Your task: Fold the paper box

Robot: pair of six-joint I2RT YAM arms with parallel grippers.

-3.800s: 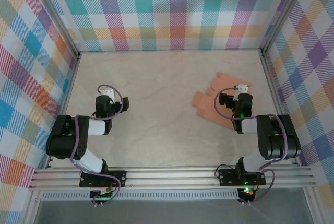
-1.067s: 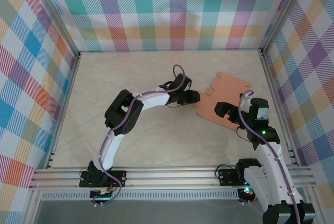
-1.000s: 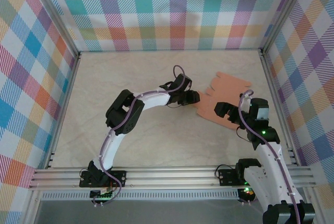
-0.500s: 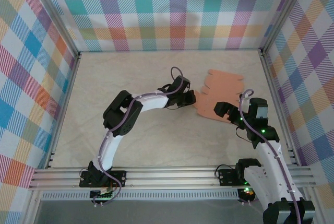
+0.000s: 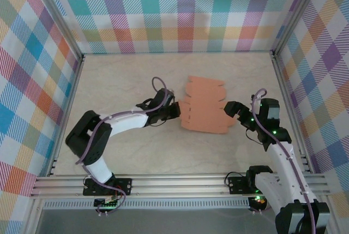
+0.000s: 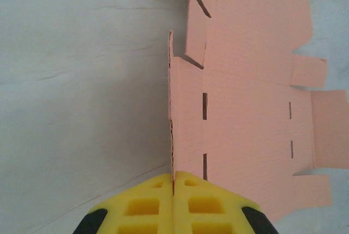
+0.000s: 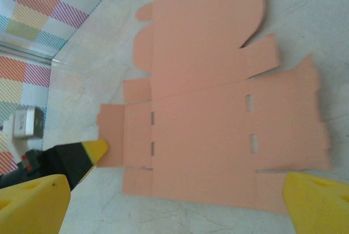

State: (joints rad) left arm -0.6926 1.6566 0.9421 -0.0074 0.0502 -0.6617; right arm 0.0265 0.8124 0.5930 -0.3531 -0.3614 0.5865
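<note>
Bare table lies back of my left gripper, so it needs to pull back toward its base, drag the paper box (image 5: 204, 106) by its pinched edge, and then release it.
The paper box (image 5: 204, 106) is a flat salmon-orange die-cut sheet with rounded flaps, lying unfolded near the table's middle. My left gripper (image 5: 177, 111) is shut on the sheet's left edge. In the left wrist view its yellow fingertips (image 6: 191, 190) pinch the thin card edge, and the paper box (image 6: 245, 97) spreads away to the right. My right gripper (image 5: 239, 118) stands open at the sheet's right edge with nothing between its fingers. In the right wrist view the paper box (image 7: 218, 114) lies flat ahead of the right gripper (image 7: 174, 207), and the left gripper's fingertip (image 7: 90, 149) touches the far flap.
The marbled tabletop (image 5: 125, 76) is enclosed by plaid walls (image 5: 180, 10) on three sides. An aluminium rail (image 5: 180, 182) runs along the near edge. There is free room left of the sheet and towards the back wall.
The left gripper closed on the sheet's edge and dragged it left, from the right side to the table's middle. The left arm drew back. The right gripper stayed open.
</note>
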